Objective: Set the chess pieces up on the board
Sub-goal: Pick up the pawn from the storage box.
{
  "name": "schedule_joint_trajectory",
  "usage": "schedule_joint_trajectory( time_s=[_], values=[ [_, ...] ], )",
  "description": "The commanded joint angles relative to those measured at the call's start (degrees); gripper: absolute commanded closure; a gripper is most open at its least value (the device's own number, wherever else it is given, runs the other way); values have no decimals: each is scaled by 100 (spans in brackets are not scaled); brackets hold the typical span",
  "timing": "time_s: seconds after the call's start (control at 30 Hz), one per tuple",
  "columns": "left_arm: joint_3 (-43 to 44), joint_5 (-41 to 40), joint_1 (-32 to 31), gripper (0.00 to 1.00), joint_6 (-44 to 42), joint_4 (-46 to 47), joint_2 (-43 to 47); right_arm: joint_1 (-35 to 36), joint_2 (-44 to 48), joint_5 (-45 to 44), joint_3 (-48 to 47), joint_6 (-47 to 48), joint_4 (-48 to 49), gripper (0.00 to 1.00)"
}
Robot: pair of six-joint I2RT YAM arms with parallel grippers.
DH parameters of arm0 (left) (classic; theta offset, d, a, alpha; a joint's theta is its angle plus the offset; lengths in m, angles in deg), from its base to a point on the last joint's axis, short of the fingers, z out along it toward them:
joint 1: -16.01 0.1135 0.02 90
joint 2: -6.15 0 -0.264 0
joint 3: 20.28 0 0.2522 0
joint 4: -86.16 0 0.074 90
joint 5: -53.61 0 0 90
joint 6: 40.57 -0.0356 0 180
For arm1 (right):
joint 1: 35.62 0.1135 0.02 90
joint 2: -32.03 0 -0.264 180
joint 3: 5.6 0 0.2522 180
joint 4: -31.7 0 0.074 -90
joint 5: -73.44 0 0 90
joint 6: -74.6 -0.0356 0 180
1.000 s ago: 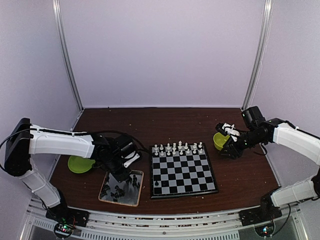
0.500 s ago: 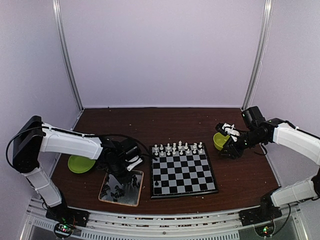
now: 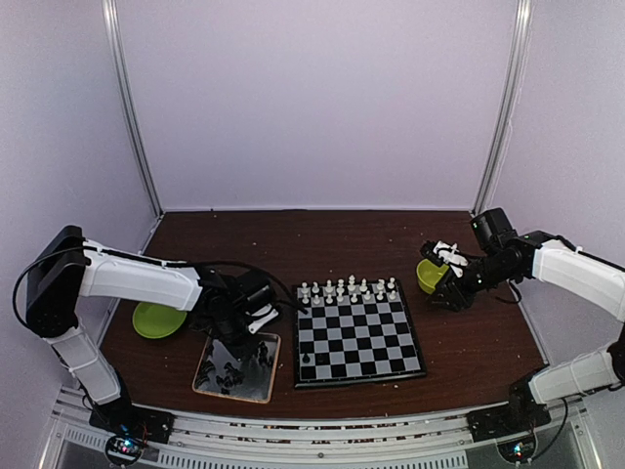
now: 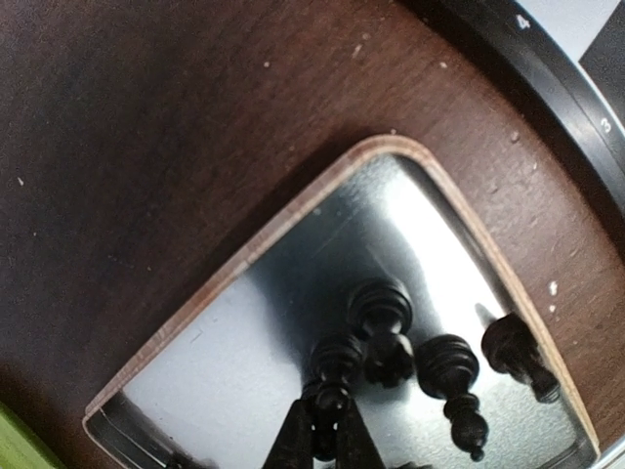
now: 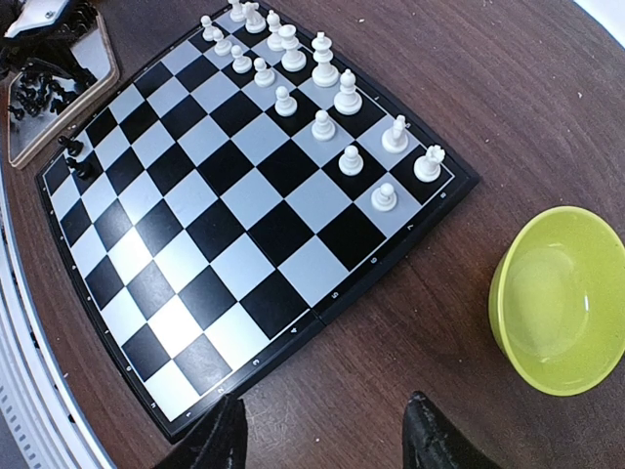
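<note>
The square past the black pair is to the black piece's right in the top view, so my left gripper will lift, swing across, lower and release it.
The board point(image 3: 359, 379) lies at the table's middle, with white chess pieces point(image 3: 347, 290) lined up in its two far rows. Two black pieces point(image 5: 73, 156) stand at its near left corner. The other black pieces point(image 3: 234, 371) lie loose in the metal tray point(image 4: 244, 362) left of the board. My left gripper point(image 4: 327, 435) reaches down into that tray and is shut on a black piece point(image 4: 337, 363). Three more black pieces point(image 4: 449, 366) lie just right of it. My right gripper point(image 5: 324, 415) hangs open and empty over bare table beside the board's right edge point(image 5: 322, 322).
A green bowl point(image 3: 158, 319) sits left of the tray, partly under my left arm. A second green bowl point(image 5: 566, 298), empty, sits by my right gripper. The board's black rim point(image 4: 547, 78) runs close to the tray's corner. Cage posts stand at the back corners.
My left gripper has moved slightly right and down into the tray and closed its fingers on a black piece. The right arm has not moved.
</note>
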Motion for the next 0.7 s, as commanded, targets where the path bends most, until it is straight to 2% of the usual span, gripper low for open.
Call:
schedule_joint_trajectory(
  time_s=[0.0,0.13,0.3,0.4,0.67],
  values=[
    [109,-351,21,100,-200,-361,102,23,-57,-33,-85,64,-41,46],
    [215,-372,168,100,-218,-547,329,23,-67,-43,-101,66,-48,46],
    [825,106,124,100,-171,-628,333,31,-67,-55,-100,73,-43,46],
    [1280,-175,-186,100,-122,-524,277,30,-54,-59,-102,73,-58,46],
    [2601,354,-875,100,-416,-305,-679,32,16,-74,-104,97,-74,46]
  ],
)
